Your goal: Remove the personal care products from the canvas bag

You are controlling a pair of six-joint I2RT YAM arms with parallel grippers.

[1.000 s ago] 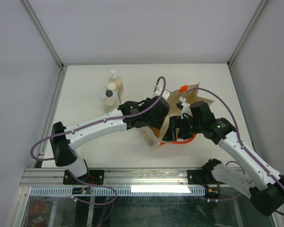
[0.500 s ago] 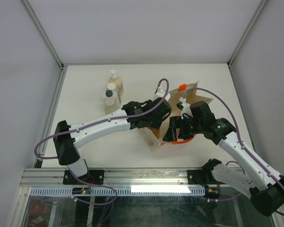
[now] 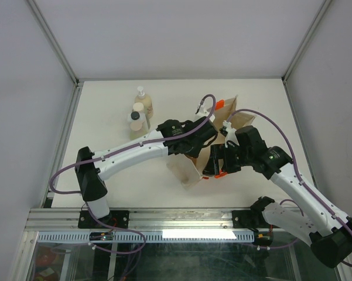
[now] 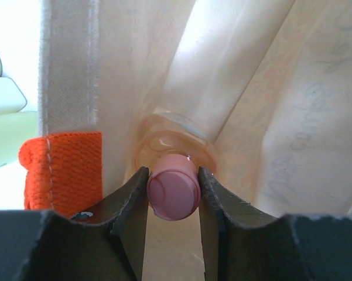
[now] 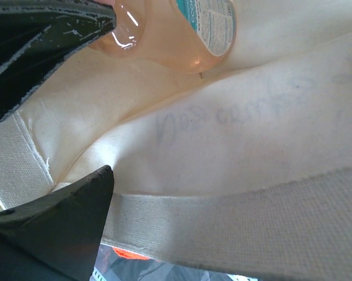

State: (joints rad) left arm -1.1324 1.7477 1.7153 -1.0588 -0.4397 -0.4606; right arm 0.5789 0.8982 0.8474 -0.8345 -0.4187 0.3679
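I should next lift my left gripper clear of the enclosing bag, cross, lower and release beside the pale green bottle (image 4: 12,139), to the gripper's left in the top view.
The canvas bag (image 3: 185,171) lies open at the table's middle, orange tab (image 3: 220,103) at its far side. My left gripper (image 4: 173,188) reaches inside it, shut on the pink cap of the pink-orange bottle (image 4: 177,139). That bottle also shows in the right wrist view (image 5: 170,35) against the bag's inner wall (image 5: 252,117). My right gripper (image 3: 218,159) is open at the bag's near rim (image 5: 234,216); one finger (image 5: 58,225) shows, the other is hidden behind the cloth. The peach pump bottle (image 3: 142,99), beige bottle (image 3: 139,110) and pale green bottle (image 3: 135,121) stand outside, back left.
The table is a white board with metal frame rails along its left (image 3: 64,140) and near (image 3: 176,219) edges. Grey walls close the back and sides. The orange strap handle (image 3: 221,173) hangs by the right gripper. Purple cables loop over both arms.
My left arm has pushed further right and deeper into the bag. The bag's far side with the orange tab has lifted and shifted left. The right gripper has stayed put.
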